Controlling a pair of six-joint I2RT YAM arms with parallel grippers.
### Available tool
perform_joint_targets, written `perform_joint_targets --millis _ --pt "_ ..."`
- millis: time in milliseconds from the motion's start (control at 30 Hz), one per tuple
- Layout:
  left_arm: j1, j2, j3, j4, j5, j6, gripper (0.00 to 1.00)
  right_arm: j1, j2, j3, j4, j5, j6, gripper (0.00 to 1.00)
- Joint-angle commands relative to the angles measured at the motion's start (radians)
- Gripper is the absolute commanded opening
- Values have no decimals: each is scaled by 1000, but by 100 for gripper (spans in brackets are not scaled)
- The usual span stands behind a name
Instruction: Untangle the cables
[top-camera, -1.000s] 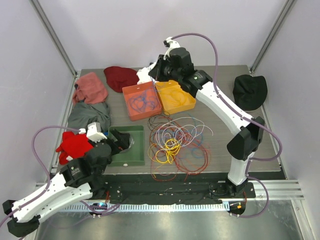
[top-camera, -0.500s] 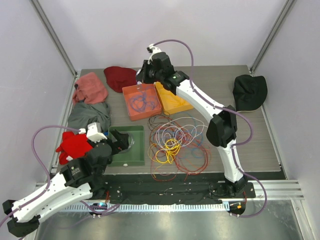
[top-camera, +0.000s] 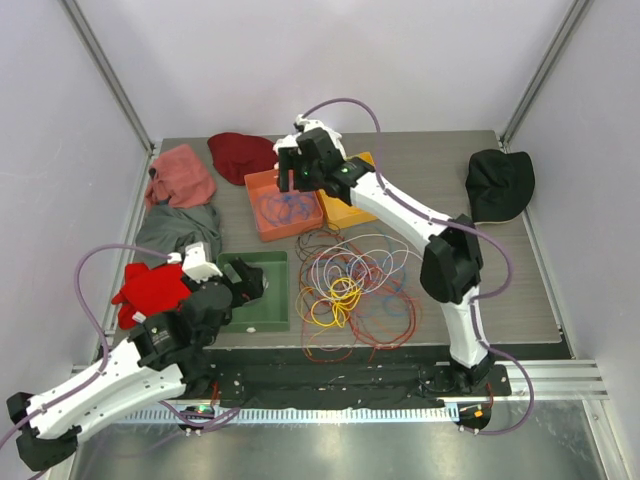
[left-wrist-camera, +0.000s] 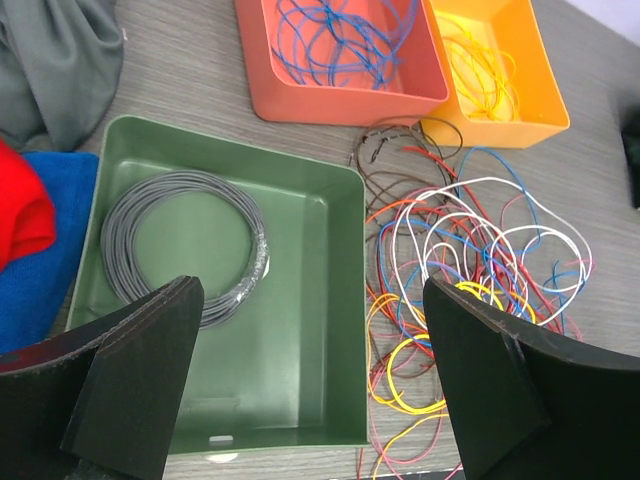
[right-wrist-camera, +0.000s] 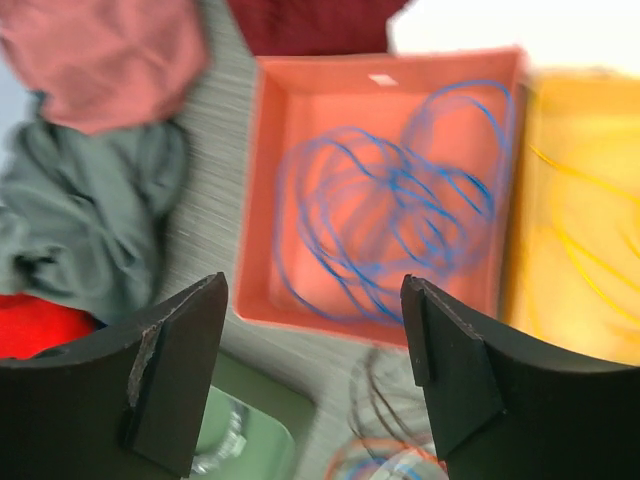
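Note:
The white cable's loop (top-camera: 389, 270) lies atop the tangle of cables, so my right gripper needs to move back and down, to the right in the top view, to close on it.
A loose tangle of red, yellow, white, blue and orange cables (top-camera: 345, 290) (left-wrist-camera: 480, 240) lies mid-table. Blue cables (right-wrist-camera: 400, 200) sit in an orange-red bin (top-camera: 290, 232) (right-wrist-camera: 268, 180) (left-wrist-camera: 340, 105). Yellow ones lie in a yellow bin (top-camera: 350, 212) (left-wrist-camera: 490, 130) beside it. A grey coil (left-wrist-camera: 185, 245) rests in the green tray (top-camera: 270, 300) (left-wrist-camera: 300, 330). My right gripper (top-camera: 295, 182) (right-wrist-camera: 315, 290) hangs open above the orange-red bin's near wall, empty. My left gripper (top-camera: 245, 285) (left-wrist-camera: 310, 300) is open over the tray's right wall, holding nothing.
Clothes lie along the left side: a pink cloth (top-camera: 180, 175), a dark red one (top-camera: 240, 152), a grey one (top-camera: 175, 228) and a red one (top-camera: 150, 290). A black hat (top-camera: 498, 182) sits at the far right. Vertical frame posts stand at the table's back corners.
My right arm swung left from above the yellow bin to above the orange-red bin, and its jaws went from shut to open. My left arm shifted slightly forward and right.

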Motion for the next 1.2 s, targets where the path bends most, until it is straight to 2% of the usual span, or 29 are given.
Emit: perform_joint_targets --millis 0,200,300,467,500,633,867,967,1167 --pt "0 37 22 76 11 13 97 5 -315 -243 32 245 -32 79" --pt "0 92 1 169 67 13 97 -11 -647 -771 127 382 -3 76" --pt "0 158 -1 231 111 14 97 -24 -800 -974 137 422 25 71" --pt "0 317 30 307 201 17 95 -93 -955 -1216 140 383 86 51" --pt "0 339 38 323 212 16 95 -115 -966 -1241 143 363 94 44" --pt "0 428 80 327 257 3 94 -126 -1001 -1326 153 306 134 36" --pt "0 497 90 359 294 -6 93 -126 -1092 -1455 186 255 178 39" --pt "-2 526 100 370 309 -4 93 -126 -1098 -1461 193 246 172 43" --pt "0 548 122 366 324 -4 93 -126 -1081 -1461 265 211 160 45"
